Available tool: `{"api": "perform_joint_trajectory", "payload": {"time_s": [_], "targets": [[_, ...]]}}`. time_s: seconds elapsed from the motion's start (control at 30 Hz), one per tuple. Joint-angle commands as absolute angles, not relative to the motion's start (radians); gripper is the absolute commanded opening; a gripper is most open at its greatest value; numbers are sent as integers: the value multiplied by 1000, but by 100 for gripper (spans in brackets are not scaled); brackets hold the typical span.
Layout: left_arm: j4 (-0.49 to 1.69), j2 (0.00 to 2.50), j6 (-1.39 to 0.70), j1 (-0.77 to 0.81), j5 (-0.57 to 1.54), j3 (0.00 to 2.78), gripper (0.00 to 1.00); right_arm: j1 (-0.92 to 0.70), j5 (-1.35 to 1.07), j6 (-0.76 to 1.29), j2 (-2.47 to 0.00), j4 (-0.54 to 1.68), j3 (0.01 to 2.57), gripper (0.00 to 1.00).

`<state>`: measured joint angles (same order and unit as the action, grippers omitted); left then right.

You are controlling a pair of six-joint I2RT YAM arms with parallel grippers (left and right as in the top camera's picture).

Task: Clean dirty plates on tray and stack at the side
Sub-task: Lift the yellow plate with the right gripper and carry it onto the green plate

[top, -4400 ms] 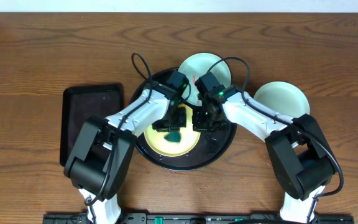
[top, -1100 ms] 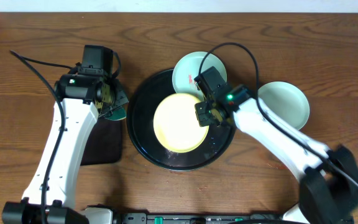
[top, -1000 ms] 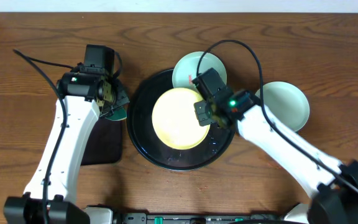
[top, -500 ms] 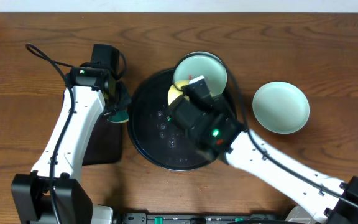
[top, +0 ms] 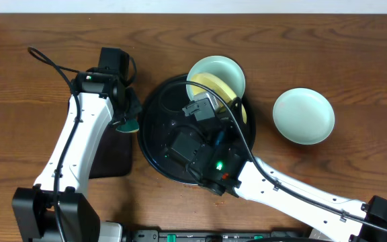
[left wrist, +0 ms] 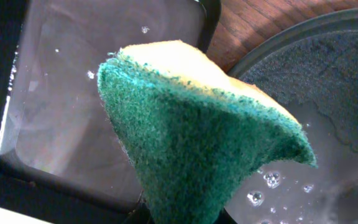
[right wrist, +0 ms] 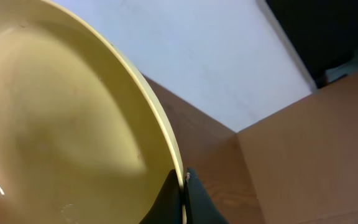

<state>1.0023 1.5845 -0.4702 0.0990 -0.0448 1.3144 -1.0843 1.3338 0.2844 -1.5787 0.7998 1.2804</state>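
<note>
The second mint plate (top: 304, 116) is below the right gripper and to its right in the overhead view, so the right gripper will swing there, level the tilted plate, lower it and let it go.
My right gripper (right wrist: 183, 198) is shut on the rim of the pale yellow plate (right wrist: 61, 118) and holds it raised and tilted above the round black tray (top: 154, 144); the plate also shows in the overhead view (top: 215, 91). A mint plate (top: 215, 71) leans on the tray's far rim, partly behind the yellow one. A second mint plate (top: 304, 115) lies on the table to the right. My left gripper (top: 127, 114) is shut on a green and yellow sponge (left wrist: 191, 137) between the two trays.
A smaller rectangular black tray (left wrist: 79, 93), wet inside, lies left of the round tray under my left arm. Water drops lie on the round tray's floor (left wrist: 272, 183). A cable (top: 46, 57) loops behind my left arm.
My right arm has lifted the yellow plate off the tray and tilted it on edge, rising high over the tray. My left arm moved with the sponge to the rectangular tray and holds there.
</note>
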Motion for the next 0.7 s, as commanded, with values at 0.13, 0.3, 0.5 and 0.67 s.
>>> {"api": "perform_joint_trajectory", "payload": {"time_s": [0.13,0.3,0.5,0.67], "targets": [[1005,1590,-460,94,-65,1331,7,-1090,1353,303,-1555,797,1296,1],[1005,1590,-460,94,-65,1331,7,-1058,1182,308,-1555,798,1296,1],[1005,1590,-460,94,-65,1331,8,-941,799,348,-1555,802,1295,1],[1005,1590,-460,94,-65,1331,7,-773,409,347,-1551,792,1296,1]]}}
